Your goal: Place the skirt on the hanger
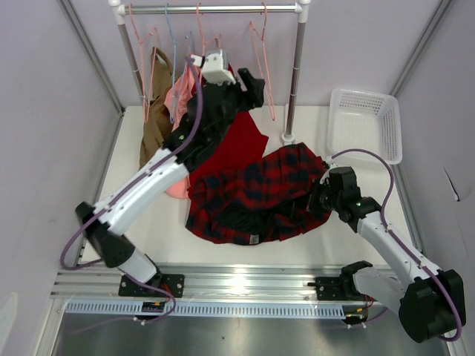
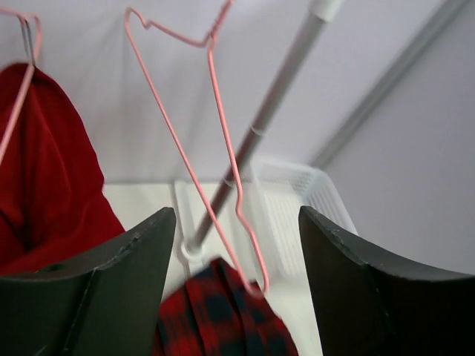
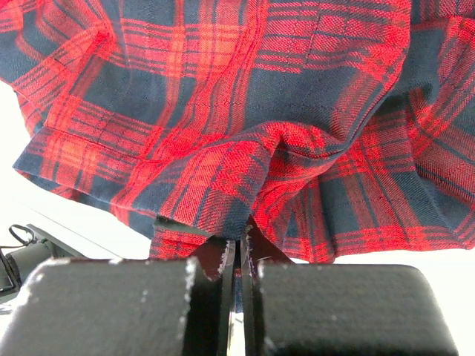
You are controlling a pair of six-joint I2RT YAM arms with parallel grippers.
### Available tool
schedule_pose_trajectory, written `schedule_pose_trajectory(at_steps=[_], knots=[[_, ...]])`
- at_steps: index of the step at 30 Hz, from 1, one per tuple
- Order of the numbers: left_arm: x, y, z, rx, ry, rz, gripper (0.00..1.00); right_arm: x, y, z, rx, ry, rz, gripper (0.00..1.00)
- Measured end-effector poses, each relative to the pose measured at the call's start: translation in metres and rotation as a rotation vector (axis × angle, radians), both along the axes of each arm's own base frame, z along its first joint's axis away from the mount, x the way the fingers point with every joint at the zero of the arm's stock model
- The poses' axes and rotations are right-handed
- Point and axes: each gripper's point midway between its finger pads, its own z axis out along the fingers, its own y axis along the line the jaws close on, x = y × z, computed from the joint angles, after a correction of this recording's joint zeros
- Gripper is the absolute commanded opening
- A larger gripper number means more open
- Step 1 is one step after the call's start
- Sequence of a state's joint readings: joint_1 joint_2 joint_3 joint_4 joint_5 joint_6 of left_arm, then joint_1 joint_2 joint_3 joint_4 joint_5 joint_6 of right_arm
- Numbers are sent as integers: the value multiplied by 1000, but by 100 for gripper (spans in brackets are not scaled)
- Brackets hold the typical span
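Observation:
My left gripper's open fingers point sideways. It will next turn to face the rack and move outward onto the hanger's near wire below the hanger's neck.
The red and navy plaid skirt lies crumpled in the middle of the table. My right gripper is at its right edge and is shut on a fold of the fabric; plaid cloth fills the right wrist view. The pale-pink wire hanger hangs from the rack rod at the back right. My left gripper is raised just left of it, open. In the left wrist view the hanger dangles ahead between the spread fingers, untouched, with the skirt below.
On the rack hang a solid red garment, a salmon-pink one, a brown one, more pink hangers and a light-blue hanger. The rack's right pole stands beside a white basket.

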State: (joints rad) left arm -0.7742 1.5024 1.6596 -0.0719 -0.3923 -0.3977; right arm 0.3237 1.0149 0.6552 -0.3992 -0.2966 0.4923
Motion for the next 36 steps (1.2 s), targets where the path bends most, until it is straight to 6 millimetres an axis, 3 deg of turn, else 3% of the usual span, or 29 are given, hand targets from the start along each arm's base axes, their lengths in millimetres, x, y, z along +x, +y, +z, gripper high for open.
schedule_pose_trajectory(at_steps=[8, 17, 23, 36], knots=[[75, -24, 17, 50, -103, 208, 75, 0, 1, 0, -1, -1, 4, 0], [132, -40, -5, 196, -161, 386, 78, 2, 5, -1, 10, -3, 19, 0], [145, -36, -28, 289, -141, 442, 73, 2, 7, -2, 15, -1, 28, 0], [153, -21, -24, 314, -152, 464, 50, 4, 8, -3, 13, -7, 44, 0]])
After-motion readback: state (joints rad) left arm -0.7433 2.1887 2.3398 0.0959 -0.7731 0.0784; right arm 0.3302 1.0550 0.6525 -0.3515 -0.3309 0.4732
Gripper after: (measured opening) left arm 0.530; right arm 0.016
